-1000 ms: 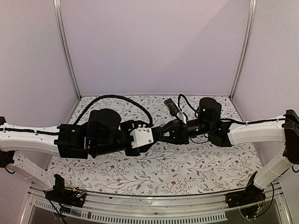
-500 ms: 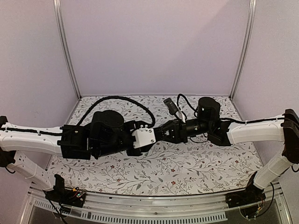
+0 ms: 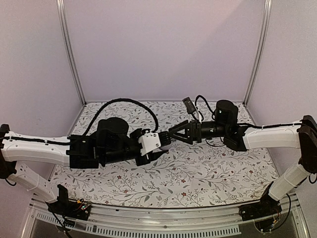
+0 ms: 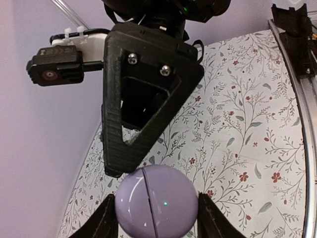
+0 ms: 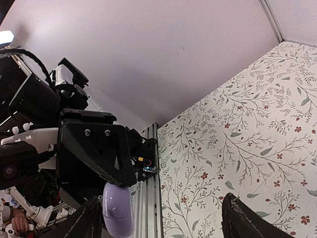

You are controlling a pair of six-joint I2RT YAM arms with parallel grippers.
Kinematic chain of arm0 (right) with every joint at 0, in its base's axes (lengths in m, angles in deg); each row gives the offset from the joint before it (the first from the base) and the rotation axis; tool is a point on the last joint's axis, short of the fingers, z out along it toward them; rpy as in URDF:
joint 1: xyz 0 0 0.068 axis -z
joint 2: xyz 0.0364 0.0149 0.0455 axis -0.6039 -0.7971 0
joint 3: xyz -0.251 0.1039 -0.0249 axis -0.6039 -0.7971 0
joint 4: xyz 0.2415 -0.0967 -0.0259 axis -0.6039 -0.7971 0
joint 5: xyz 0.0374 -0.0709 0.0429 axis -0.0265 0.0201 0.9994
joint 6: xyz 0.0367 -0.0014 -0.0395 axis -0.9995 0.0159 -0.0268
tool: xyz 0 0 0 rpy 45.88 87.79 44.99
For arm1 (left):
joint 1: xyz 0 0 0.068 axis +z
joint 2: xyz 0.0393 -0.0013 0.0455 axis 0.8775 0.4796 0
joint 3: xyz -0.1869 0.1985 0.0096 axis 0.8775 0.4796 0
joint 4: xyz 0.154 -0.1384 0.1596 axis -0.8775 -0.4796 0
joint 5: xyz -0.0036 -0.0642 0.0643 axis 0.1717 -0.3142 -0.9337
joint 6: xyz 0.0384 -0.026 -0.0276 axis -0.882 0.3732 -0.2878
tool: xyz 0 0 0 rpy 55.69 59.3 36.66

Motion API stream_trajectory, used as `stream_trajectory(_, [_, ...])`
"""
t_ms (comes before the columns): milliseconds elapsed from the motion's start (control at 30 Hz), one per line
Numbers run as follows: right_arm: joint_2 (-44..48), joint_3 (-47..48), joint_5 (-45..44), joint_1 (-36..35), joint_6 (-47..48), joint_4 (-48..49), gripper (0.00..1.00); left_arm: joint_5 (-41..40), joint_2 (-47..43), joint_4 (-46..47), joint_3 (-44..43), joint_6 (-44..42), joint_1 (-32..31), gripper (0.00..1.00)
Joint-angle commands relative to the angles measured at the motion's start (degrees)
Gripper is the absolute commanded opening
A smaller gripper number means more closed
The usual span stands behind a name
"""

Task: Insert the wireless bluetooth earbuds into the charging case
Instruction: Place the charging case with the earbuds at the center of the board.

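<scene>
I will next move my left gripper away from my right gripper and lower the charging case (image 4: pixel 156 206) onto the flowered cloth (image 4: pixel 232 191) to release it, because it is closed.
The charging case (image 4: pixel 156 206) is a glossy lavender clamshell, closed, with a small green light on its shell. My left gripper (image 4: pixel 156 215) is shut on it, one finger on each side, holding it above the flowered cloth. My right gripper (image 5: pixel 161 218) stands open and wide. In the right wrist view the case (image 5: pixel 118 208) sits just inside its left finger (image 5: pixel 86 220), and whether they touch I cannot tell. In the top view the two grippers meet tip to tip, left gripper (image 3: pixel 162 141) and right gripper (image 3: pixel 174 134). The earbuds do not show in any view.
A flowered cloth (image 3: pixel 198 173) covers the table. A metal rail (image 3: pixel 163 213) runs along the near edge. Black cables (image 3: pixel 124 104) arch over the back of the table. Plain lavender walls stand close on three sides.
My right gripper's jaws have spread wide apart, and the right arm has shifted slightly toward the back. My left gripper still holds the case and has moved a little to the right.
</scene>
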Motion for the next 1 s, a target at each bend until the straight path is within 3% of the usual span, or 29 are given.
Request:
stream_trajectory(0, [1.4, -2.5, -1.3, 3.0, -0.9, 2.0, 0.85, 4.1, 0.3, 4.8, 2.2, 4.3, 3.1, 0.27])
stream_trajectory(233, [4.4, -5.6, -1.4, 8.6, -0.4, 1.9, 0.91, 9.9, 4.6, 8.4, 4.3, 14.6, 12.0, 0.27])
stream_trajectory(500, [10.3, -9.1, -1.6, 14.6, 2.0, -1.4, 0.99, 14.9, 18.4, 4.6, -1.8, 25.3, 21.1, 0.27])
stream_trajectory(967, [16.1, -12.3, -3.2, 15.7, 5.8, -5.6, 0.99, 21.0, 38.4, 5.2, -13.5, 30.0, 29.9, 0.27])
